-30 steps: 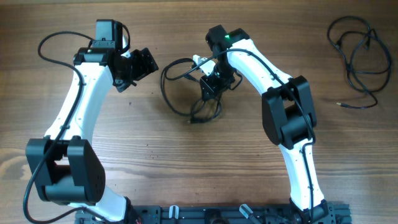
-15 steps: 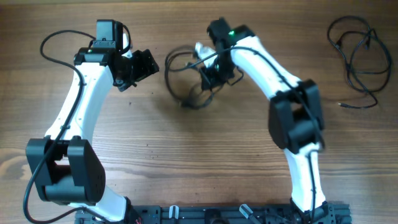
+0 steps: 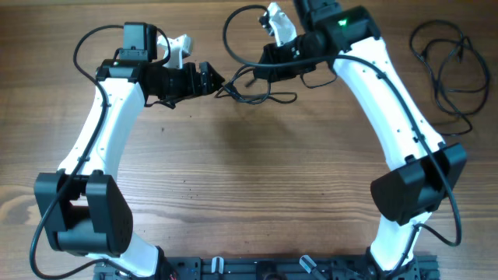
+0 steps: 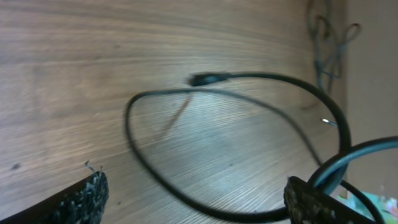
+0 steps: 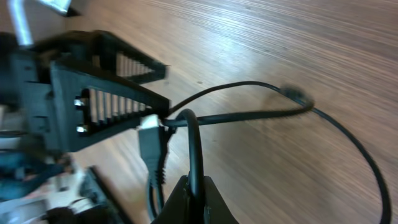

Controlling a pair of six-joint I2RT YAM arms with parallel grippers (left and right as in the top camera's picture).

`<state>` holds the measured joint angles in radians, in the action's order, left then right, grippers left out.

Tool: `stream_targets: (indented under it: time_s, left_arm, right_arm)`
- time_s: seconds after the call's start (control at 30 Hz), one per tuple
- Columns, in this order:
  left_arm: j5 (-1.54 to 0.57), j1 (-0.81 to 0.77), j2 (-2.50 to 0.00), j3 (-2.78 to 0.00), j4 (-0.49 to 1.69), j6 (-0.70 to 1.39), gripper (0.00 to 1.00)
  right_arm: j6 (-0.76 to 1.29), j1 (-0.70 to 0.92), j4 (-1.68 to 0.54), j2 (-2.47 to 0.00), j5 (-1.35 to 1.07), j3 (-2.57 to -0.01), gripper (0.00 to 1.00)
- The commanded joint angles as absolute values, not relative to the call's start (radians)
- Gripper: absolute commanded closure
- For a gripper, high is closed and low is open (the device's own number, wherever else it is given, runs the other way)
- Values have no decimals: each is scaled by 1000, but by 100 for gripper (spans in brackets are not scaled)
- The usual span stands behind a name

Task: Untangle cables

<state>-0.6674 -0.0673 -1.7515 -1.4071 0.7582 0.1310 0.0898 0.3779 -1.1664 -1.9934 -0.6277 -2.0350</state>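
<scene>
I should move my left gripper to the right in the overhead view, toward the thick black cable [image 3: 232, 88] [image 4: 339, 163], as its crossing parts sit beside one finger rather than between both.
A tangle of thin black cables [image 3: 274, 99] hangs and lies at the far middle of the table. My right gripper [image 3: 268, 62] is shut on one black cable [image 5: 194, 140] and holds it above the wood; a plug end [image 5: 149, 140] dangles beside it. My left gripper [image 3: 210, 78] is open at the tangle's left end. In the left wrist view, a cable loop [image 4: 155, 168] runs across the gap between the fingers [image 4: 84, 202], with a plug [image 4: 208, 79] further off. The left gripper [image 5: 102, 102] also shows in the right wrist view, close to the held cable.
A second loose bundle of black cables [image 3: 449, 66] lies at the far right of the table; it shows faintly in the left wrist view [image 4: 329, 37]. The arm bases stand at the near edge.
My right gripper has lifted the cable almost straight up. My left gripper has moved right, up to the tangle's left end.
</scene>
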Motion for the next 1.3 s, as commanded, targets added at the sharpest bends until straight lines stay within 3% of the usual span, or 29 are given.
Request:
stream_targets:
  time_s: [0.0,0.33,0.5,0.57,0.7,0.8,1.17,1.2,1.23,1.27]
  left_arm:
    - [-835,-75,-1764,-1406,704,104,1]
    - [-958,-174,-1764,-1406,592,112,0]
    - [-958,-219,-1764,-1406,558,206,5]
    - [-957,-218,-1764,-1406,533,263,12]
    - [-957,-216,-1764,-1406,506,286,37]
    - [-958,-217,-1764,-1406,476,407,44]
    - [-1246,-212,-1764,-1406,317,449,32]
    - [-1266,-208,-1764,-1406,317,449,31]
    - [-1317,-203,-1764,-1406,297,449,30]
    - [-1331,-203,-1764,-1406,287,450,30]
  right_arm:
    - [49,341,-1169,-1986,-876,-2037,96]
    - [26,338,-1166,-1986,-934,-2037,96]
    - [86,338,-1156,-1986,-789,-2037,96]
    - [87,338,-1156,-1986,-781,-2037,96]
    - [121,338,-1137,-1986,-782,-2037,96]
    - [167,346,-1105,-1986,-781,-2036,96]
    - [267,336,-1092,-1988,-548,-2035,95]
    - [294,331,-1093,-1988,-496,-2034,91]
    - [320,329,-1093,-1990,-420,-2032,68]
    - [321,329,-1093,-1990,-411,-2028,60]
